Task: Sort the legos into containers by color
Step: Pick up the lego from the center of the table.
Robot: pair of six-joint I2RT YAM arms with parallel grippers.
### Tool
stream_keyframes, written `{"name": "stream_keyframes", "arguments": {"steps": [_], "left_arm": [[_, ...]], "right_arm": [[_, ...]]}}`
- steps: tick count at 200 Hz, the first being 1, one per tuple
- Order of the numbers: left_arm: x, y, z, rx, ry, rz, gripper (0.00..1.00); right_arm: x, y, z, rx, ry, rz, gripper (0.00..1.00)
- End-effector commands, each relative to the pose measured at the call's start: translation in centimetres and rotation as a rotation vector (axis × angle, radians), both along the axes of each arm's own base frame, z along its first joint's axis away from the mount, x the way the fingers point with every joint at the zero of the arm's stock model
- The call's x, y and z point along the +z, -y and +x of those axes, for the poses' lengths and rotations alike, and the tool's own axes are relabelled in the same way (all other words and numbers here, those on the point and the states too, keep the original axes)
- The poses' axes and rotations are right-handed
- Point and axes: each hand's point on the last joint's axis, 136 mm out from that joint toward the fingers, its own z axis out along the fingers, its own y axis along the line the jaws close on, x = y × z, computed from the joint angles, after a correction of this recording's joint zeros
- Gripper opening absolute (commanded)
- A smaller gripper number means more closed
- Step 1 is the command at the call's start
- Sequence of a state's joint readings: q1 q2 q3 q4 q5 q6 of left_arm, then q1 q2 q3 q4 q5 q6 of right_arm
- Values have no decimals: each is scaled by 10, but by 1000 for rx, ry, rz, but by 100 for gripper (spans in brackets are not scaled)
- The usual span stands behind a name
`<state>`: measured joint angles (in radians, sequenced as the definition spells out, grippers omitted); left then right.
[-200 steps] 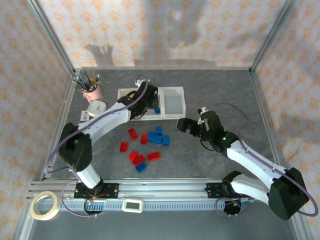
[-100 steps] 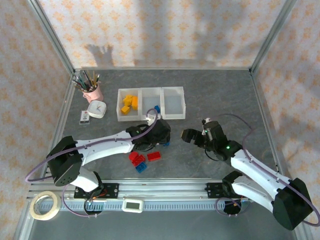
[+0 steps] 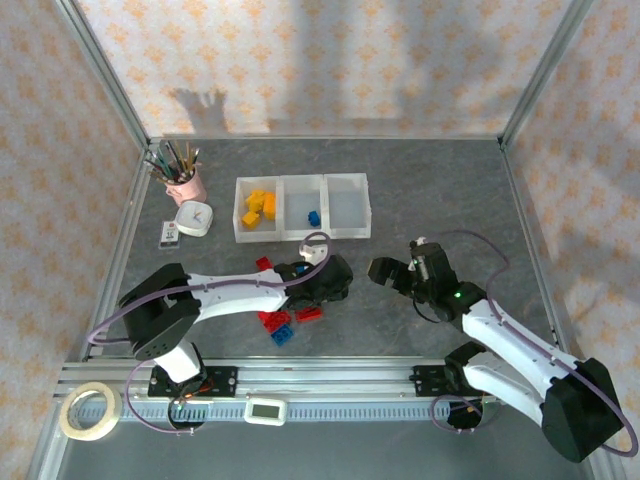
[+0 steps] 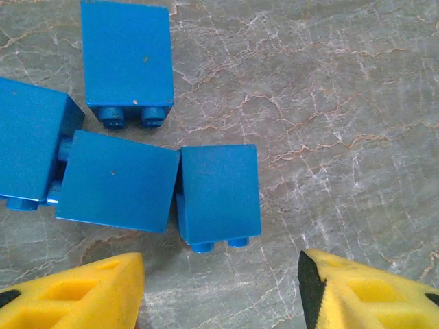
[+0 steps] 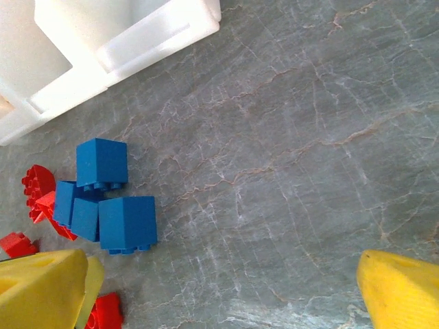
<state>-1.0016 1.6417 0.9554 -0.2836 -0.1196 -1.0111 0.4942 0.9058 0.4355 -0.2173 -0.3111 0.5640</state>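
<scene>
Next, my left gripper lowers its open fingers astride the end blue lego below and closes, as the lego's outer side faces bare table.
The containers [image 3: 300, 186] form one white row at the back. Yellow legos [image 3: 258, 208] lie in the left bin and one blue lego [image 3: 313, 217] in the middle bin. My left gripper [image 3: 328, 282] hangs low over a cluster of blue legos [image 4: 218, 195], open, its yellow fingertips [image 4: 75, 291] just short of the nearest brick with bare table between them. My right gripper [image 3: 385, 270] hovers open to the right of the pile, and in its wrist view the blue legos [image 5: 127, 223] lie ahead and left of its gripper [image 5: 223, 291]. Red legos [image 3: 272, 320] lie under the left arm.
A pink cup of pens [image 3: 180, 180], a small white clock [image 3: 193, 217] and a remote [image 3: 169, 235] stand at the back left. A tape roll [image 3: 87, 411] lies off the table's near left. One blue brick [image 3: 283, 335] lies among the red ones.
My left arm has swung from the middle bin back down to the blue cluster, its jaws spreading wider. My right gripper has drifted slightly nearer and stayed open.
</scene>
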Motion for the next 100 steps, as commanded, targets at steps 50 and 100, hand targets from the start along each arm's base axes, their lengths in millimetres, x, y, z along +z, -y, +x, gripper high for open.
{"name": "stream_keyframes", "arguments": {"steps": [50,100], "left_arm": [[-17,14,15,14,26,51,65],[-22,17,34,36,75,128,65]], "right_arm": [[-4,6,2,-18,4,-3,100],[-6,9,2,-23,3,-12,100]]}}
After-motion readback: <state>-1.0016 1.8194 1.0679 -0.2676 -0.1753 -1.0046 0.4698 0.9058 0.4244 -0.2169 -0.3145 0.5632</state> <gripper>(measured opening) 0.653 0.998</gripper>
